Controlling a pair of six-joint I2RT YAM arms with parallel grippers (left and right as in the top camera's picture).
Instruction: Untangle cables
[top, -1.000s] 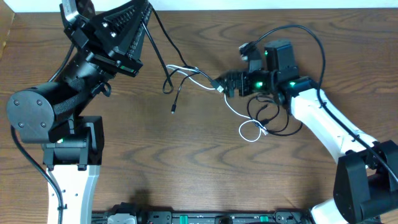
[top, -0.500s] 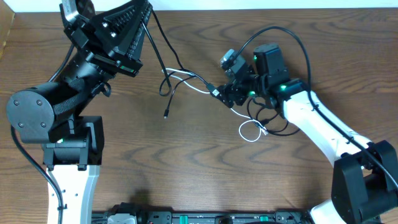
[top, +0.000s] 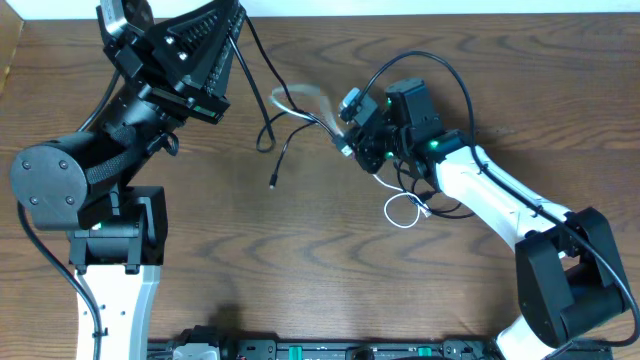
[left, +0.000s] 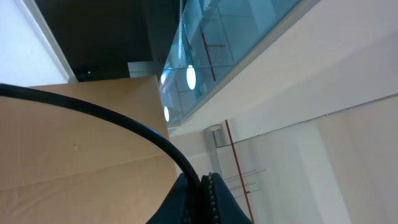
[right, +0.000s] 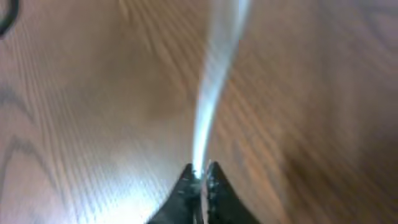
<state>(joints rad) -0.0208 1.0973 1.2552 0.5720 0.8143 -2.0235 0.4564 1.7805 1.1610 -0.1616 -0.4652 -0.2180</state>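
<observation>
Next, my right gripper pulls away from my left gripper, toward the right in the overhead view, before it opens. The white cable (top: 300, 98) crosses the black one.
My left gripper (top: 236, 14) is raised at the top left and shut on a black cable (top: 262, 80) that hangs down toward the table; in the left wrist view the same black cable (left: 124, 121) arcs out of the closed gripper (left: 202, 180). My right gripper (top: 345, 138) sits mid-table, shut on the white cable (top: 300, 98), which is motion-blurred. The right wrist view shows that white cable (right: 214, 81) as a pale streak rising from the pinched gripper (right: 200, 171). A second black cable (top: 282, 155) trails down to a plug. The white cable's far loop (top: 402, 210) lies on the wood.
The wooden table (top: 300, 270) spreads below the cables. More black cord loops (top: 435, 195) lie beside the right arm (top: 500, 195). The left arm's base (top: 110, 240) stands at the left edge. A dark rail (top: 330, 350) runs along the front edge.
The right gripper went from open to shut on the white cable and moved slightly left and toward the front edge. The white cable lifted and swung; the dangling black plug shifted slightly.
</observation>
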